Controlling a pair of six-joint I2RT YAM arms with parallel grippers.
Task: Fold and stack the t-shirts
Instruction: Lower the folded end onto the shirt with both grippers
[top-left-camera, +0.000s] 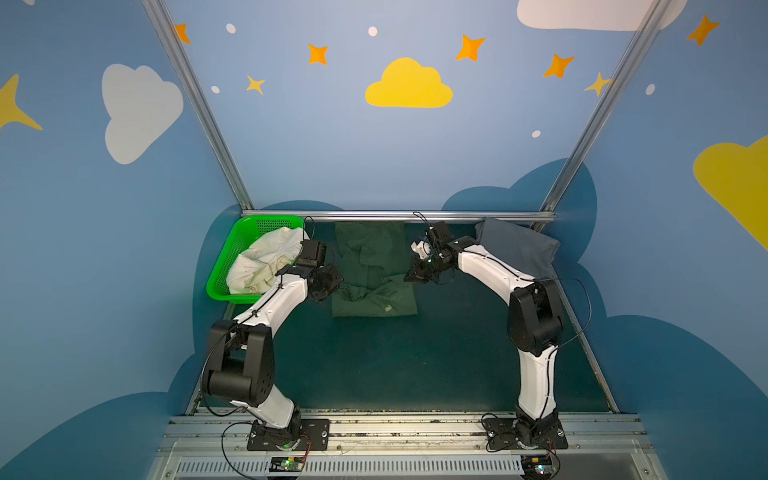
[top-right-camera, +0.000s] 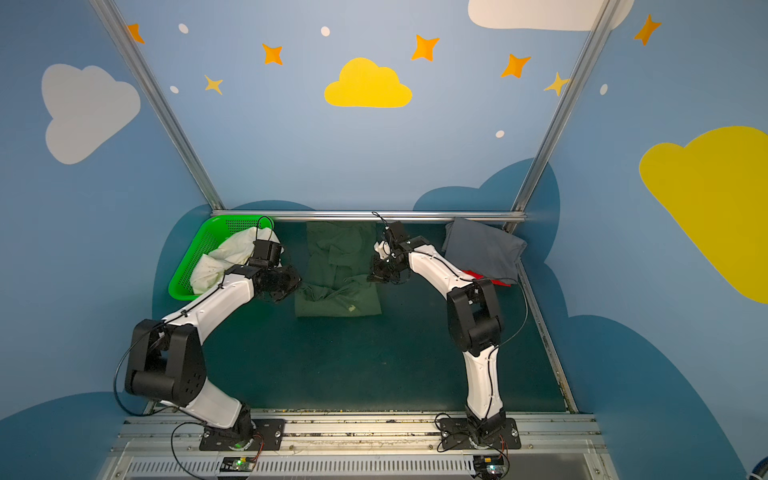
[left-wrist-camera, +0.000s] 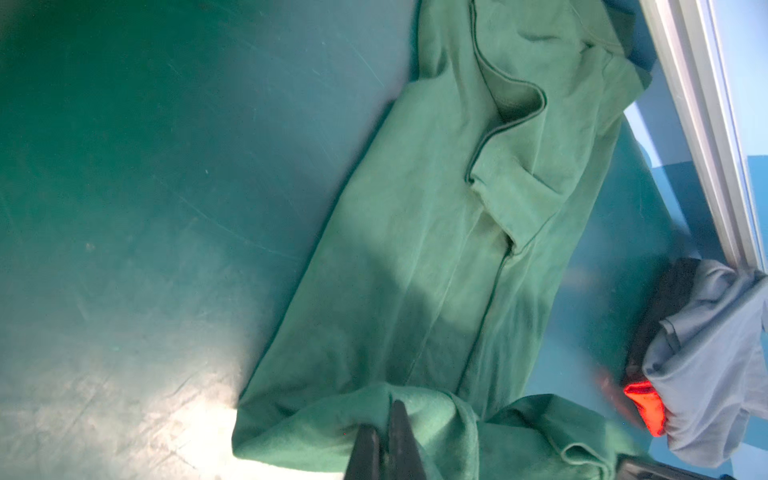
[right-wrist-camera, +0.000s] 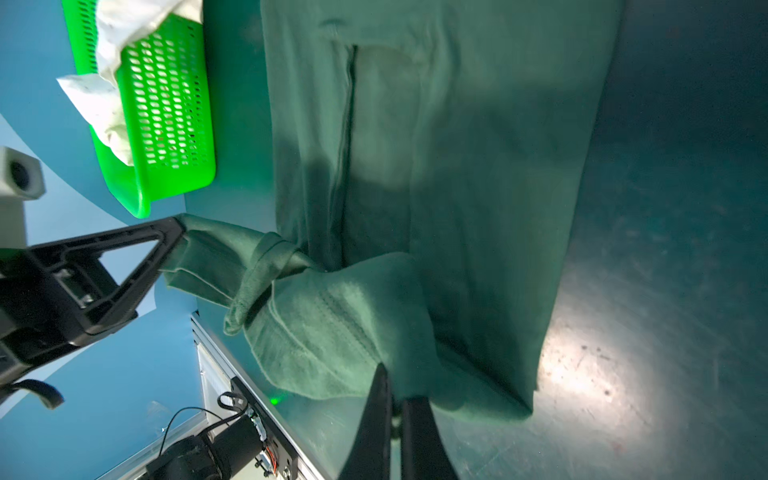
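Observation:
The near end of the fold is still raised, so next my left gripper needs to carry the fold outward and let go of it on the middle of the dark green t-shirt (top-left-camera: 370, 249) (left-wrist-camera: 392, 174).
The dark green t-shirt (top-left-camera: 370, 249) (top-right-camera: 336, 257) lies lengthwise at the middle back of the mat, its near end bunched and raised. My left gripper (top-left-camera: 332, 284) (left-wrist-camera: 384, 415) is shut on a fold at that end's left corner. My right gripper (top-left-camera: 415, 276) (right-wrist-camera: 397, 384) is shut on the right corner. The right wrist view shows the left gripper (right-wrist-camera: 174, 232) pinching the cloth. A grey t-shirt (top-left-camera: 519, 249) lies at the back right, with a red t-shirt (top-right-camera: 478, 275) peeking from under it. The cream-white t-shirt (top-left-camera: 266, 262) is crumpled in the basket.
The green perforated basket (top-left-camera: 232, 249) stands at the back left, beside my left arm. The dark teal mat (top-left-camera: 395, 361) covers the table. An aluminium rail (top-left-camera: 399, 216) runs along the back edge, and painted blue walls close in the sides.

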